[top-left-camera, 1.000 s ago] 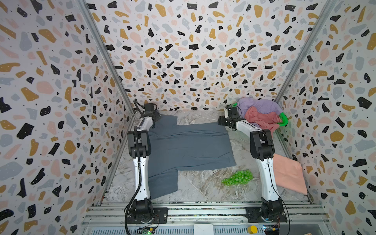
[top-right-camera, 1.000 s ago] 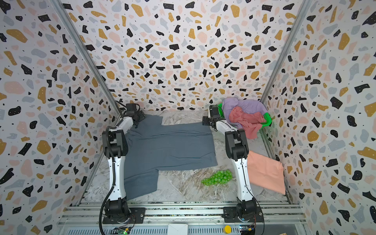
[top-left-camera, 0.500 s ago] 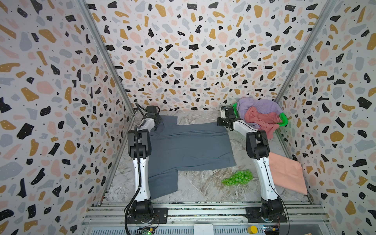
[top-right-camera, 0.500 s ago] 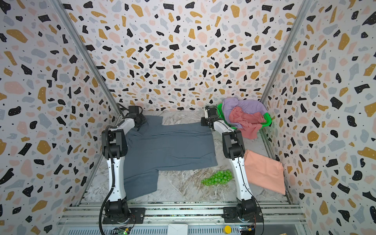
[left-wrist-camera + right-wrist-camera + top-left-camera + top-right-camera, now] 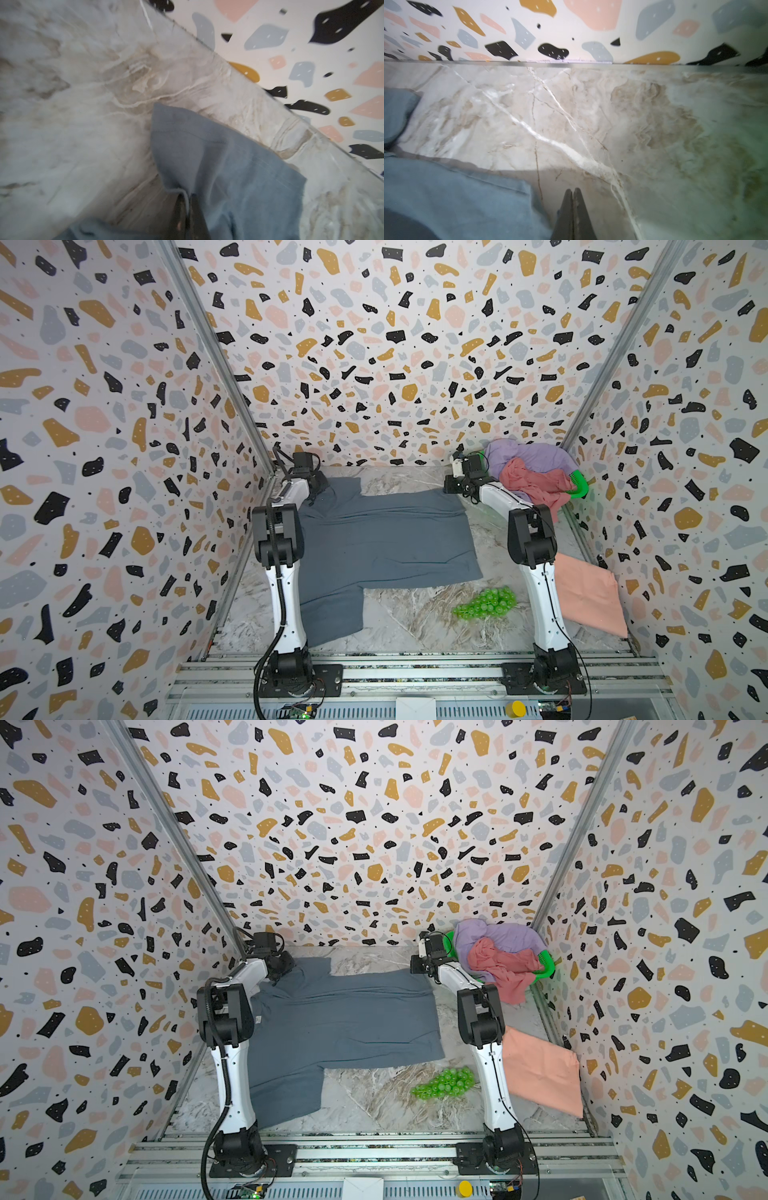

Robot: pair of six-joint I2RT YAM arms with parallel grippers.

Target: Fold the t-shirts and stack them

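I will lift my left gripper, bring it back over the body's far part [image 5: 318, 520] and release the fold, as the far sleeve sticks out past the shirt's body.
A slate grey t-shirt [image 5: 374, 539] [image 5: 340, 1023] lies spread flat on the marble table, one sleeve toward the front. My left gripper [image 5: 316, 488] [image 5: 188, 194] is low at its far left sleeve, shut on a raised fold of the grey cloth [image 5: 228, 166]. At the shirt's far right corner my right gripper [image 5: 451, 486] [image 5: 573, 189] is shut with its tips together over bare marble. The grey hem [image 5: 456, 197] lies right beside its fingers, and no cloth shows between the tips. A lilac t-shirt [image 5: 523, 454] and a rose pink t-shirt [image 5: 536, 485] are heaped at the back right. A folded salmon t-shirt [image 5: 590, 593] lies front right.
The heaped shirts fill a bright green mesh basket [image 5: 579, 485] in the back right corner. A bunch of green plastic grapes [image 5: 486, 603] lies in front of the grey shirt, by the right arm. Patterned walls close in the table [image 5: 415, 626] on three sides.
Both grippers have gone from open to shut. The left one closed on the grey shirt's far left cloth. The right one shifted slightly left to the shirt's far right corner.
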